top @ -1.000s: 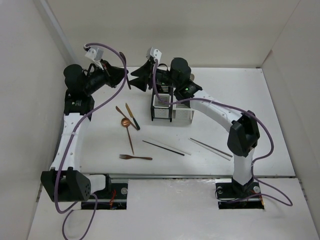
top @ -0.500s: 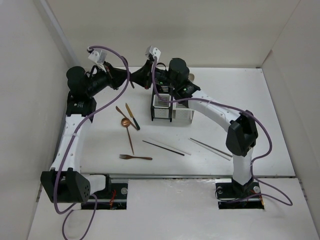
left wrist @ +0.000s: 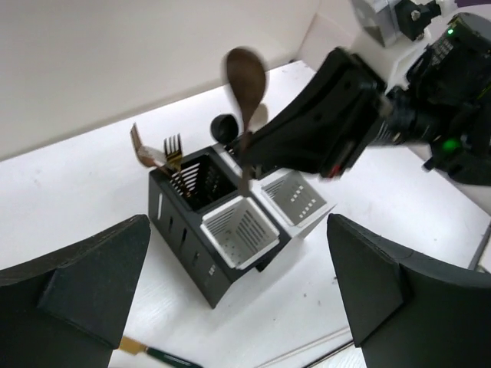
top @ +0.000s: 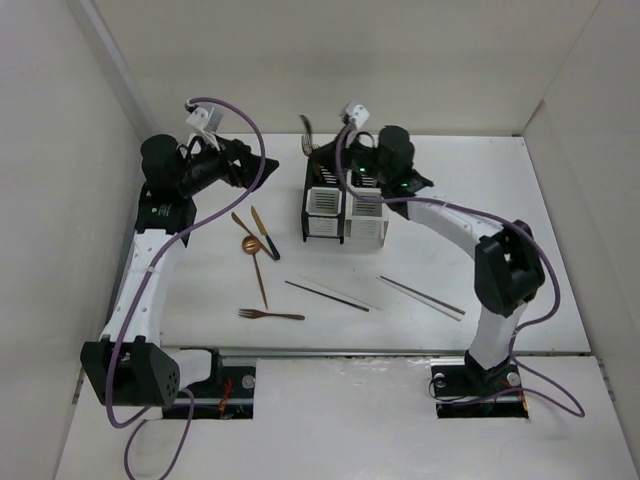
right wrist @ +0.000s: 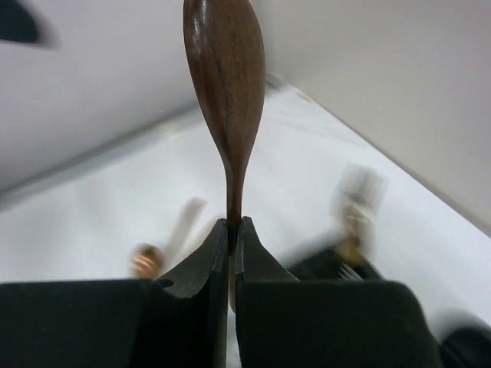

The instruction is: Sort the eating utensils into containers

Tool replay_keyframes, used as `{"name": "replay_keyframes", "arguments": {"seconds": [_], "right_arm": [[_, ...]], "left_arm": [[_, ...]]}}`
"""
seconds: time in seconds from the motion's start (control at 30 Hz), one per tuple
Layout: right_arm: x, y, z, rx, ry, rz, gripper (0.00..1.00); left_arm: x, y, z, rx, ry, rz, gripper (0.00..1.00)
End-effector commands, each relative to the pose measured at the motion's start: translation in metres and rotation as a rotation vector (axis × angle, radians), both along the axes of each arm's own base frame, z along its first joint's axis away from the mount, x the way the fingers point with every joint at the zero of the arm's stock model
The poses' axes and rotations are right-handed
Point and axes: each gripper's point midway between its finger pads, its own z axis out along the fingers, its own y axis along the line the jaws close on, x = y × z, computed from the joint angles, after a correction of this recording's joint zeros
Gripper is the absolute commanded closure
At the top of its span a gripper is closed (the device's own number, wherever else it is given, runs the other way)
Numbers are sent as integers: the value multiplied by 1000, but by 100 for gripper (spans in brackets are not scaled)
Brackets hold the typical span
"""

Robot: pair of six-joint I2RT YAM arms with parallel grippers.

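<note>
I will move my right gripper away from the forks next and down over the rear section of the containers beside theirs, because the black and beige spoons already stand there.
My right gripper (top: 325,152) (right wrist: 234,230) is shut on the handle of a dark brown wooden spoon (left wrist: 245,77) (right wrist: 224,92). It holds the spoon upright, bowl up, above the containers (top: 330,215) (left wrist: 180,238). Forks (left wrist: 173,153) stand in the rear black compartment. My left gripper (top: 245,162) (left wrist: 238,307) hangs open to the left of the containers, with nothing between its fingers (left wrist: 69,291). On the table lie a green-handled knife (top: 265,232), a copper spoon (top: 250,245), a brown fork (top: 270,315) and two pairs of chopsticks (top: 327,296) (top: 420,297).
White walls enclose the table on the left, back and right. Purple cables (top: 250,190) loop over both arms. The arm bases (top: 150,370) sit along the near edge.
The two grippers met at the spoon. The right one closed on it, the left one let go and opened. The right arm has since carried the spoon rightward over the containers.
</note>
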Motion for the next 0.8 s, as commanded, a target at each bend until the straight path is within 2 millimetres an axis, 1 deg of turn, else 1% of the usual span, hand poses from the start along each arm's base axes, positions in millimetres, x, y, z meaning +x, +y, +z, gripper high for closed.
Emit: {"name": "replay_keyframes", "arguments": {"seconds": [0.0, 0.03, 0.07, 0.1, 0.13, 0.17, 0.2, 0.23, 0.27, 0.3, 0.33, 0.37, 0.4, 0.43, 0.47, 0.5, 0.53, 0.57, 0.6, 0.63, 0.67, 0.7, 0.73, 0.77], "right_arm": [[34, -81, 20, -16, -130, -230, 100], [39, -93, 11, -68, -174, -254, 100], [47, -108, -1, -101, -180, -284, 100], [50, -116, -17, -137, -173, -296, 100], [54, -123, -15, -156, -213, -310, 100], [58, -128, -26, -176, -204, -319, 100], [67, -138, -29, -178, -203, -348, 100], [72, -136, -42, -193, -199, -347, 100], [79, -143, -50, -203, -184, -360, 100], [85, -148, -52, -205, -180, -372, 100], [88, -147, -56, -208, -175, -371, 100], [93, -146, -65, -215, -163, -369, 100], [94, -145, -70, -220, -155, -368, 100], [94, -145, -67, -214, -165, -370, 100], [96, -145, -75, -220, -153, -368, 100], [96, -144, -72, -215, -163, -369, 100], [97, -144, -82, -225, -146, -367, 100], [97, -146, -85, -225, -145, -379, 100], [98, -146, -91, -231, -136, -378, 95], [99, -148, -95, -237, -127, -389, 94], [99, -148, -95, -237, -127, -389, 93], [98, -148, -105, -247, -110, -386, 91], [98, -148, -105, -247, -110, -386, 90], [97, -149, -111, -253, -99, -384, 84]], "left_arm": [[2, 13, -7, 49, -17, 72, 0], [4, 18, -15, 52, 1, 91, 0], [3, 20, -17, 60, -4, 102, 0], [4, 23, -21, 61, 5, 111, 0], [5, 23, -27, 70, 10, 110, 0], [6, 25, -27, 79, 3, 121, 0], [6, 25, -33, 86, 11, 121, 0], [7, 27, -41, 96, 26, 128, 0], [7, 28, -41, 110, 13, 127, 0], [8, 32, -51, 117, 48, 153, 0], [9, 34, -54, 132, 50, 164, 0], [10, 36, -57, 135, 62, 177, 0], [10, 40, -66, 162, 78, 194, 0], [11, 42, -69, 166, 88, 209, 0], [12, 44, -74, 180, 91, 218, 0], [12, 46, -77, 191, 98, 226, 0], [11, 48, -73, 193, 88, 241, 0], [9, 49, -81, 205, 103, 237, 0], [10, 50, -81, 207, 103, 248, 0], [9, 50, -78, 206, 94, 249, 0], [10, 52, -78, 208, 95, 258, 0], [10, 52, -78, 208, 95, 258, 0], [10, 52, -78, 208, 95, 258, 0], [10, 52, -78, 208, 95, 258, 0]]}}
